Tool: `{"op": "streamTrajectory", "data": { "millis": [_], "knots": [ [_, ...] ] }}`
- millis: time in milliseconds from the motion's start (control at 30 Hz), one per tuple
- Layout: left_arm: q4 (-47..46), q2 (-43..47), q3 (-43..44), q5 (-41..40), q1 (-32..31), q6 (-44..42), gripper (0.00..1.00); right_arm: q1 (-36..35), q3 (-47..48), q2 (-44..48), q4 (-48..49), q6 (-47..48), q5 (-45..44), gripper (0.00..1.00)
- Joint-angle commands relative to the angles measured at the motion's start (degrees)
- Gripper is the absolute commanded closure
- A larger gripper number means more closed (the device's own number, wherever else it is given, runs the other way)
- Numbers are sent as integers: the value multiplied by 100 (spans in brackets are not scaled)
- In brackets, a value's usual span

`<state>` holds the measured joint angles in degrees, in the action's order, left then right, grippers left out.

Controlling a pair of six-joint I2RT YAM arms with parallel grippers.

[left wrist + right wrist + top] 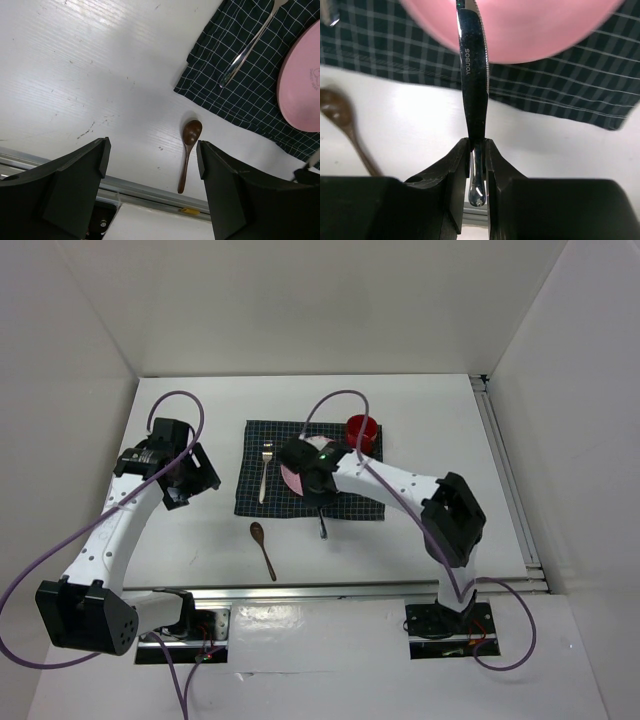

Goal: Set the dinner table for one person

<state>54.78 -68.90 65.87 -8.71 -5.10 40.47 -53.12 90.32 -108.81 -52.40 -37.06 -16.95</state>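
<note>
The knife goes to the right in the top view next, then my right gripper lowers and releases it on the mat beside the plate, opposite the fork.
The white dinner table carries a dark checked mat. On the mat lie a silver fork, a pink plate and a red cup. My right gripper is shut on a silver knife near its handle end and holds it over the mat's near edge, with the blade reaching over the plate. A wooden spoon lies on the bare table in front of the mat. My left gripper is open and empty, above the table left of the mat, with the spoon off to its front right.
A silver rail runs along the near table edge, and another runs along the right edge. White walls enclose the table at the back and sides. Purple cables loop over both arms.
</note>
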Motion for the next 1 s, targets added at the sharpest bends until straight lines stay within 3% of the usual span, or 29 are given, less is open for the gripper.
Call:
{"op": "streamTrajectory", "data": {
  "millis": [0, 233, 433, 700, 767, 867, 933, 967],
  "knots": [
    [-117, 26, 32, -61, 27, -109, 12, 416, -286, 571, -209, -144, -283, 99],
    [-117, 26, 32, -8, 27, -109, 12, 1583, -858, 836, 588, 347, -90, 99],
    [-64, -27, 32, 62, 27, -4, 12, 2139, -665, 99, 977, 796, 183, 99],
    [-249, 553, -882, 387, -930, 751, 11, 2622, -533, -281, 1329, 1016, 368, 98],
    [-301, 493, -1092, 388, -1264, 1050, 12, 2623, -481, -473, 1329, 1016, 368, 92],
    [-302, 404, -1233, 388, -1791, 1419, 12, 2676, -419, -474, 1381, 1069, 368, 75],
    [-415, 247, -1313, 388, -2037, 1586, 12, 2676, -419, -396, 1382, 1069, 420, 58],
    [-416, 194, -1365, 388, -2291, 1744, 12, 2676, -419, -290, 1382, 1069, 421, 55]
  ]
}}
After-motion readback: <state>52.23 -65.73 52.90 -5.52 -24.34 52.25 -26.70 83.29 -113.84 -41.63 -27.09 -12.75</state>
